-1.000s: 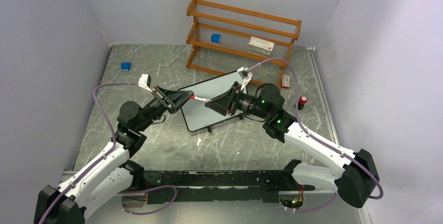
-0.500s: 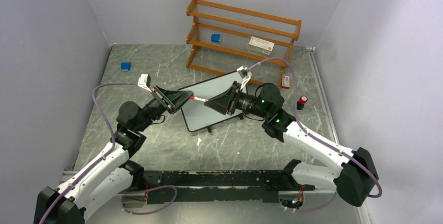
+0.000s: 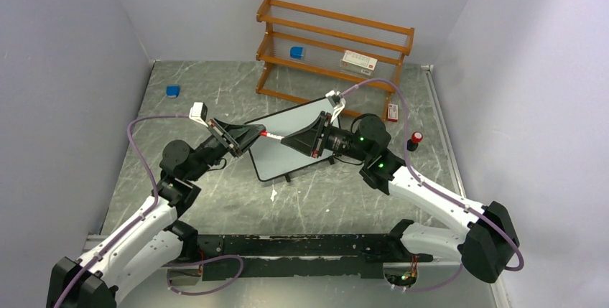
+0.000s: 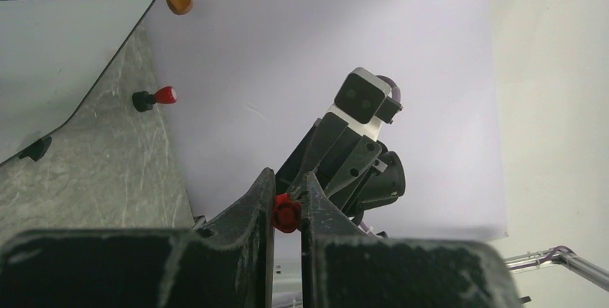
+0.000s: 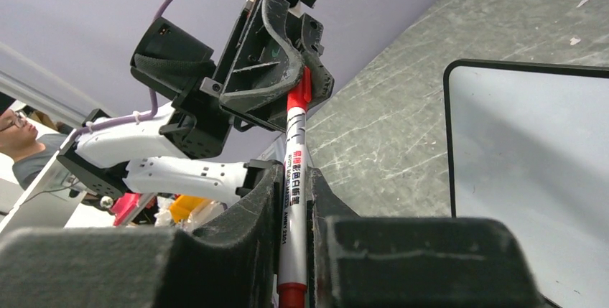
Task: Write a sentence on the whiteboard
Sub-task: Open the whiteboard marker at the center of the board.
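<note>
My left gripper will next pull the marker's cap off to the left in the top view, lower it and let it go, as bare tabletop lies below and that way.
The whiteboard lies on the table between the arms, its corner also in the left wrist view and its edge in the right wrist view. Above it a white marker with a red cap hangs level between both grippers. My left gripper is shut on the red cap. My right gripper is shut on the marker's white barrel, which runs up from my right gripper to the left gripper facing it.
A wooden shelf stands at the back with a blue item and a white box on it. On the table lie a blue item, a small red-white box and a red-topped black piece.
The right gripper's jaws have closed onto the marker's barrel. Both arms have hardly moved, and the left gripper has kept its hold on the cap.
</note>
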Motion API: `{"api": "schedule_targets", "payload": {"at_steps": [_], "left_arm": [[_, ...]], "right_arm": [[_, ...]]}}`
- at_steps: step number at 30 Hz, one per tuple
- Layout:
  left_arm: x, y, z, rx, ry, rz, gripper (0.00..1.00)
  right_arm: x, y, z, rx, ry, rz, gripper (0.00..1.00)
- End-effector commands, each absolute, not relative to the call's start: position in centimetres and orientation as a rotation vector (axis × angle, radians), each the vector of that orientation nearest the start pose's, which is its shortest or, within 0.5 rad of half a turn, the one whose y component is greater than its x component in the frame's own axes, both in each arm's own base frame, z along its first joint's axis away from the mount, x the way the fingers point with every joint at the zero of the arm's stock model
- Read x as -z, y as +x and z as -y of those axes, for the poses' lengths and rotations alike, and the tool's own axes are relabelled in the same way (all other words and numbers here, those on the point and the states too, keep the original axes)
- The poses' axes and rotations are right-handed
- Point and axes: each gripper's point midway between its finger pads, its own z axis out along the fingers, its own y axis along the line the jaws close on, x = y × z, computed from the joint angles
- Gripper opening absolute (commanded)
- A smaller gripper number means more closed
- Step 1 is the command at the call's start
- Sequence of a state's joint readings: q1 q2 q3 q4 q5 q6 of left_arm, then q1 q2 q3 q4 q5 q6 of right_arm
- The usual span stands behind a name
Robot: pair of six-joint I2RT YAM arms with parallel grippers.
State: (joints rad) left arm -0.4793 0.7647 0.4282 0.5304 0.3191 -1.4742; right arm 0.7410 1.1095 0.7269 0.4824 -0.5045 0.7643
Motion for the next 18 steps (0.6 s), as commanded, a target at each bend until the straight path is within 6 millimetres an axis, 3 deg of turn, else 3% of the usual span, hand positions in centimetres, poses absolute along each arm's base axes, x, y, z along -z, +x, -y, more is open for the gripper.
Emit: {"api": "schedule_targets", "payload": {"at_steps": [1,18], "left_arm": [[-30.2,22.8,22.1,1.787,-0.541,-1.588,0.05],[-31.6,25.3,17.0,1.616,-0.782,-1.32,0.05]], "right_arm": [[-32.7,18.8,-32.7,-1.577,-0.483,-1.539,0.0],[-31.6,17.4,-30.3,-1.504,-0.476,-1.544,0.0]]}}
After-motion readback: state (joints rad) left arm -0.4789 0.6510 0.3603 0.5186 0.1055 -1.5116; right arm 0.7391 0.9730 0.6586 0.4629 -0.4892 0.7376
